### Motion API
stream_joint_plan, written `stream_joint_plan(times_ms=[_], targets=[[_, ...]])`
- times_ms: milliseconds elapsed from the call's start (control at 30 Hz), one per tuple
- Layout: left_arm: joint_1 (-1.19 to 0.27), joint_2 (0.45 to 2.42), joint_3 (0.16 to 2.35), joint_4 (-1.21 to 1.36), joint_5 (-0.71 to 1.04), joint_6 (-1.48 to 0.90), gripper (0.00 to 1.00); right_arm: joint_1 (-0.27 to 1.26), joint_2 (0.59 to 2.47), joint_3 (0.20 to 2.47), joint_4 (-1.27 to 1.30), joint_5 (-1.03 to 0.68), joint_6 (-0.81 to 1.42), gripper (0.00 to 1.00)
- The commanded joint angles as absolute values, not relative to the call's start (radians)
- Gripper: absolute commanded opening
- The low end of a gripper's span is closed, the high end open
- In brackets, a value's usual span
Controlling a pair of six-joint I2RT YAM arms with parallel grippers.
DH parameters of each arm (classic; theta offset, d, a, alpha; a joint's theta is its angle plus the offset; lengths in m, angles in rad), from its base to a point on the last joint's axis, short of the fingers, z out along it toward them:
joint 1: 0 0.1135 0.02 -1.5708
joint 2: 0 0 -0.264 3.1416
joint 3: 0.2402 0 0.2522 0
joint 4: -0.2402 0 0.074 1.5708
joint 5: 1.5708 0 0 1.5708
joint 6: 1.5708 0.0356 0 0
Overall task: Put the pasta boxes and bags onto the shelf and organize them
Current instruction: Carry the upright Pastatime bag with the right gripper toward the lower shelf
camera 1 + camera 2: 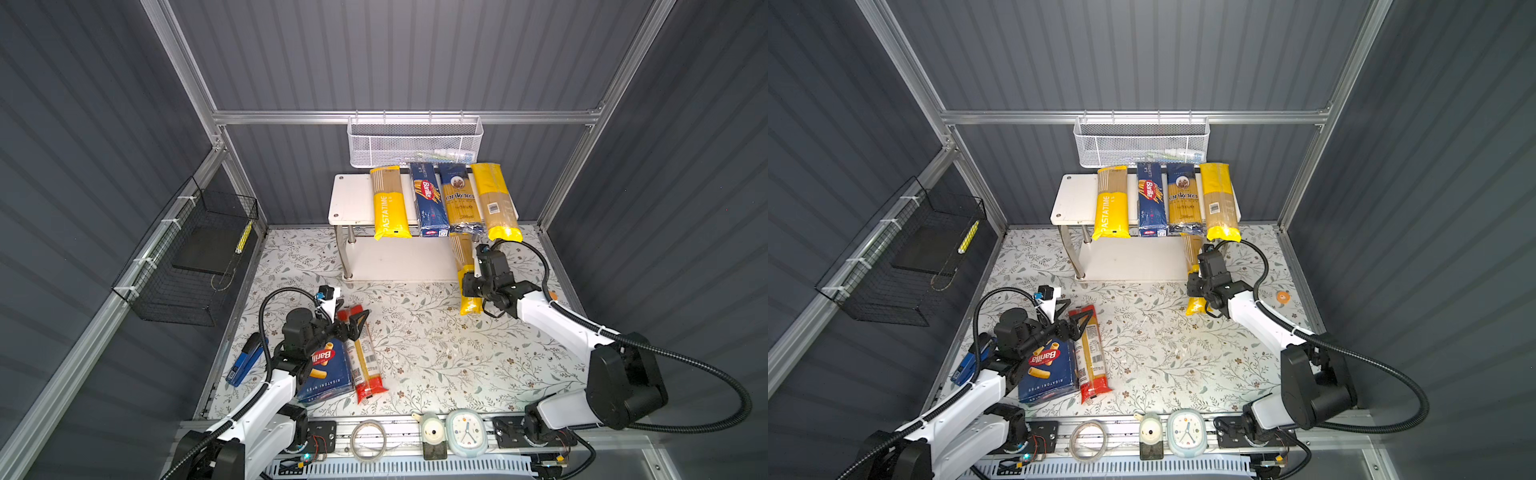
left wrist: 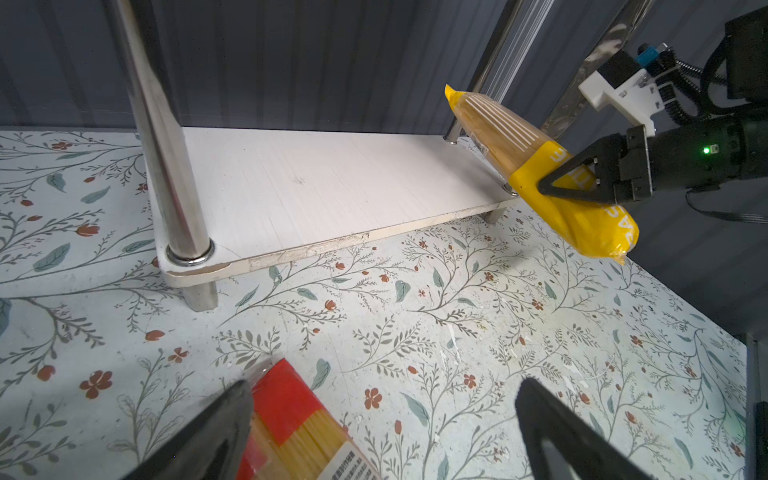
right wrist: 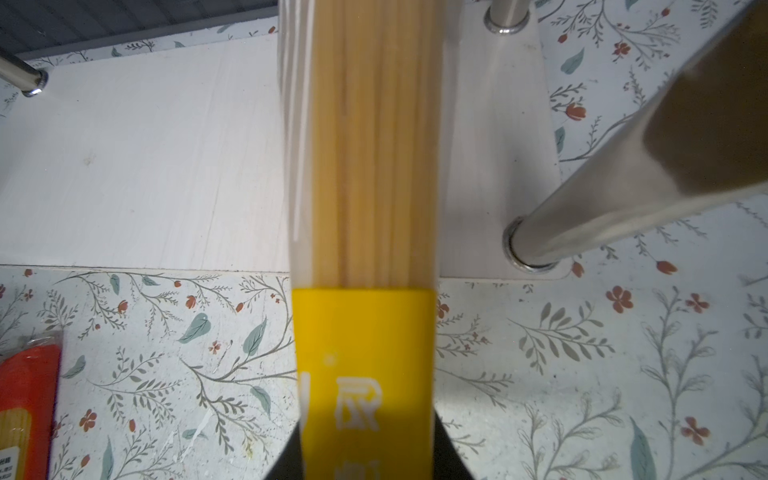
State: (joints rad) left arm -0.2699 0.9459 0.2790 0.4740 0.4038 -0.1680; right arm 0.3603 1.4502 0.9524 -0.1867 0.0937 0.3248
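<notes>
The bag's far end is already over the lower board, so my right gripper will push the bag outward and lower it onto the board to release it.
The white shelf (image 1: pixel 351 199) carries on its top board a yellow PASTATIME bag (image 1: pixel 388 208), the narrow Barilla box (image 1: pixel 428 199), the dark-blue ankara bag (image 1: pixel 459 199) and a yellow-ended barcode bag (image 1: pixel 494 203). My right gripper (image 1: pixel 473 286) is shut on a second PASTATIME bag (image 3: pixel 365 208), whose far end reaches over the lower board (image 3: pixel 145 166). My left gripper (image 2: pixel 382 399) stands open, low over the far end of the red-ended bag (image 1: pixel 365 365). That bag lies on the floor beside the wide rigatoni box (image 1: pixel 328 370).
A chrome shelf leg (image 3: pixel 623 187) stands close beside the held bag. A white mesh basket (image 1: pixel 415 141) hangs behind the shelf, a black wire basket (image 1: pixel 187 262) on the left wall. A blue stapler (image 1: pixel 245 361) lies left; a clock (image 1: pixel 465 432) and tape roll (image 1: pixel 368 440) sit in front.
</notes>
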Motion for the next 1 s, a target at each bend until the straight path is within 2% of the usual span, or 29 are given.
stream_joint_plan(times_ms=[0,767,833,867,967], targets=[[-0.276,0.956,0.268,0.482,0.393,-0.16,1.0,0.35,1.435,1.02,-0.054,0.104,0.31,0.16],[-0.276,0.923,0.272,0.447,0.365,-0.148,0.99,0.324,1.677,1.176,-0.049,0.128,0.319,0.2],[-0.276,0.921,0.275,0.444,0.364,-0.146,1.0,0.321,1.687,1.182,-0.047,0.137,0.331,0.26],[-0.277,0.92,0.275,0.442,0.363,-0.146,0.99,0.32,1.687,1.182,-0.048,0.143,0.339,0.35],[-0.276,0.915,0.275,0.437,0.361,-0.142,0.99,0.317,1.687,1.17,-0.037,0.152,0.35,0.36]])
